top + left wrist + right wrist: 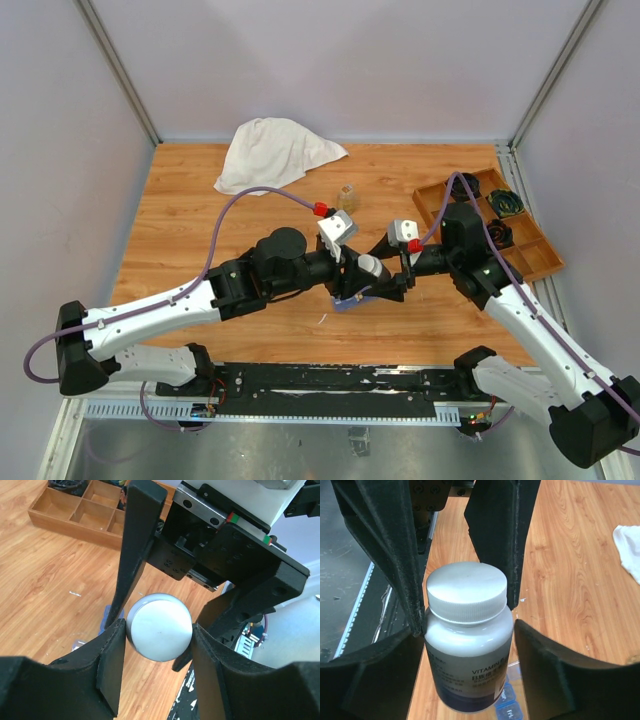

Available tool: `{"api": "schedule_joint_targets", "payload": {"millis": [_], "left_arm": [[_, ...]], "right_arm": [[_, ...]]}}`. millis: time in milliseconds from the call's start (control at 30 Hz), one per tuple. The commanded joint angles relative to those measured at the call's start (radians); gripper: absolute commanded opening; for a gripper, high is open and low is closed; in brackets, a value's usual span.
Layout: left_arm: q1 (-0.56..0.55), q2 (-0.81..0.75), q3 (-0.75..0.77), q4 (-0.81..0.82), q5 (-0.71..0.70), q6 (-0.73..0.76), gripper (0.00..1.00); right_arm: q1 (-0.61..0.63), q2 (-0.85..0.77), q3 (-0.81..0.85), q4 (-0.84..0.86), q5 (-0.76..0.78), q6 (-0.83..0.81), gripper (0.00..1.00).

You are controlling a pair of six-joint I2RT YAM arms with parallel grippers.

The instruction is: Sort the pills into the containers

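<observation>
My left gripper moves outward next, to the left in the top view and down, and releases the bottle (372, 267) beside the white cloth, since the tabletop there is empty.
A white pill bottle (372, 267) with a white screw cap hangs above the table centre. My left gripper (159, 640) is shut on it; its round cap (159, 632) faces the left wrist camera, with both pads against its sides. My right gripper (468, 645) is open around the same bottle (467, 645), cap towards its camera. One finger touches the bottle and a thin gap shows at the other finger (555, 675). The blue pill-organizer strip (350, 300) lies on the table under the bottle. It also shows in the right wrist view (509, 706) and the left wrist view (107, 617).
A brown wooden divided tray (535, 262) holding dark items sits at the right edge and shows in the left wrist view (75, 512). A white cloth (275, 150) lies at the back. A small clear jar (347, 195) stands behind the grippers.
</observation>
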Motion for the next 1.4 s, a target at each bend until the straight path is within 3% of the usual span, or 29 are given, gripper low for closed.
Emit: {"api": "schedule_joint_targets", "payload": {"millis": [0,67,167,367,767,967,1367], "left_arm": [[-0.004,-0.009,0.003,0.005,0.004,0.020,0.00],[-0.004,-0.011,-0.002,0.004,-0.008,0.021,0.00],[-0.002,-0.017,-0.014,0.003,-0.027,0.027,0.00],[0.073,-0.031,-0.061,-0.016,-0.041,0.026,0.00],[0.426,-0.066,-0.211,0.060,-0.058,0.043,0.00],[0.694,0.057,-0.166,0.115,-0.005,-0.037,0.00],[0.984,0.338,0.025,0.093,-0.030,-0.117,0.00]], "right_arm": [[-0.036,-0.013,0.011,0.019,-0.005,0.013,0.77],[-0.036,-0.012,0.010,0.020,0.003,0.016,0.91],[-0.036,-0.010,0.012,0.019,0.015,0.017,0.99],[-0.042,0.006,0.024,-0.008,0.050,0.006,0.98],[-0.074,0.000,0.017,0.011,0.155,0.008,0.98],[-0.088,-0.008,0.013,0.012,0.151,0.014,0.98],[-0.097,-0.004,0.012,0.012,0.136,0.008,0.98]]}}
